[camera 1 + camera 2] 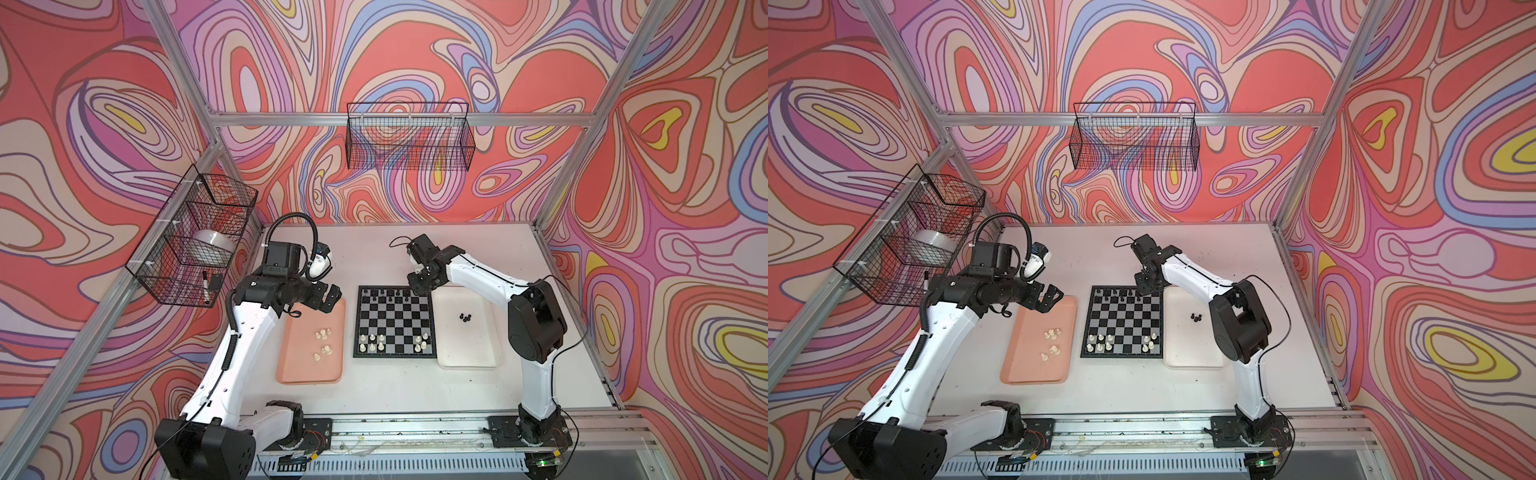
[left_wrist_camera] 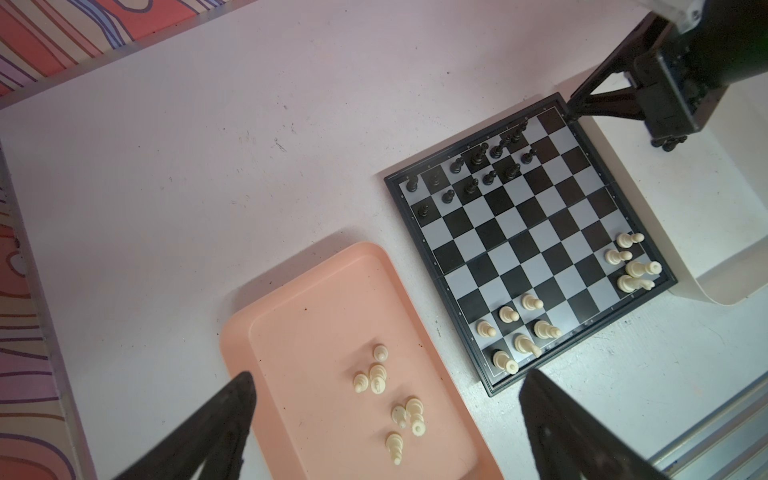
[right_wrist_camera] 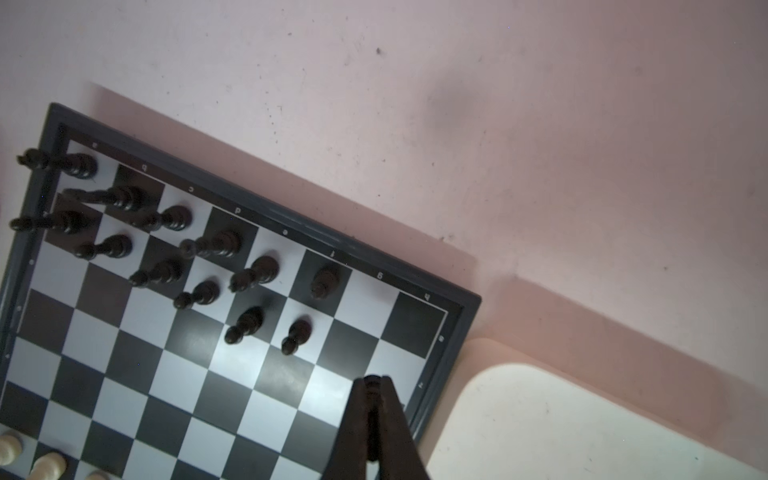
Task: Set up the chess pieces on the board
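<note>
The white far-row square beside the dark corner square is empty, so my right gripper should move down onto it next and release the black piece.
The board (image 1: 392,324) (image 1: 1121,322) lies mid-table between two trays. Several black chess pieces (image 1: 384,296) (image 3: 166,249) stand on its far rows, and cream-white ones (image 1: 372,343) (image 2: 515,328) on its near rows at both corners. My right gripper (image 1: 413,286) (image 3: 372,383) hovers over the board's far right corner, shut on a small black piece (image 3: 372,380) whose top shows between the tips. My left gripper (image 1: 331,300) (image 2: 387,374) hangs open above the far end of the pink tray (image 1: 309,370), with nothing in it. Several loose white pieces (image 1: 323,334) (image 2: 376,374) stand in that tray.
A white tray (image 1: 467,345) (image 3: 561,415) right of the board holds a few black pieces (image 1: 465,317) (image 1: 1196,318). Wire baskets hang on the left wall (image 1: 195,237) and the back wall (image 1: 409,137). An aluminium rail (image 1: 415,428) runs along the table's front.
</note>
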Tool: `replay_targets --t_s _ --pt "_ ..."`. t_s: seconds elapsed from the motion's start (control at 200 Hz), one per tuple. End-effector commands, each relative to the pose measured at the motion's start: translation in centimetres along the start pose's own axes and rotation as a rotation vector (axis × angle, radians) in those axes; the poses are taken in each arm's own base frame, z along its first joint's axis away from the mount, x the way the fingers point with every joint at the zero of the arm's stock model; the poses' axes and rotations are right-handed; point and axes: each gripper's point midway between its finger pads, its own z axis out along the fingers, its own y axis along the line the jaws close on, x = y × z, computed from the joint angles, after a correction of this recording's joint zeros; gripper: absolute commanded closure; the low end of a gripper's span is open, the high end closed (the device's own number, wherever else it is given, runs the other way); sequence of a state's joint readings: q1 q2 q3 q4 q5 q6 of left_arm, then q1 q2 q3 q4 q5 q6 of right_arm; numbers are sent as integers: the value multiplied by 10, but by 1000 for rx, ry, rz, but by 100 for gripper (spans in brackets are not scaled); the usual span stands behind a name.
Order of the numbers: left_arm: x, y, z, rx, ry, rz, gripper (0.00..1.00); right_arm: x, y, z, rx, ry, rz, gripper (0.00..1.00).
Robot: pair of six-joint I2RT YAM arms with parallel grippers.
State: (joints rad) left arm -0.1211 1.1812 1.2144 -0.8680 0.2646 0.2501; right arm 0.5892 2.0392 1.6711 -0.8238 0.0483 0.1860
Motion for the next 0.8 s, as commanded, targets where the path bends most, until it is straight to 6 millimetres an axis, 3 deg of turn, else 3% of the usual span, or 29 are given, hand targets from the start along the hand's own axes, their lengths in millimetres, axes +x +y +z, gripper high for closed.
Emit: replay_targets --t_s 0.0,0.421,0.796 --pt "-2 -4 -4 10 -15 4 0 -7 7 10 -2 -4 4 95" --pt "1 -4 -2 12 -5 6 0 -9 4 38 40 15 4 94" --pt "5 -2 1 1 9 20 0 -6 1 45 56 29 1 90"
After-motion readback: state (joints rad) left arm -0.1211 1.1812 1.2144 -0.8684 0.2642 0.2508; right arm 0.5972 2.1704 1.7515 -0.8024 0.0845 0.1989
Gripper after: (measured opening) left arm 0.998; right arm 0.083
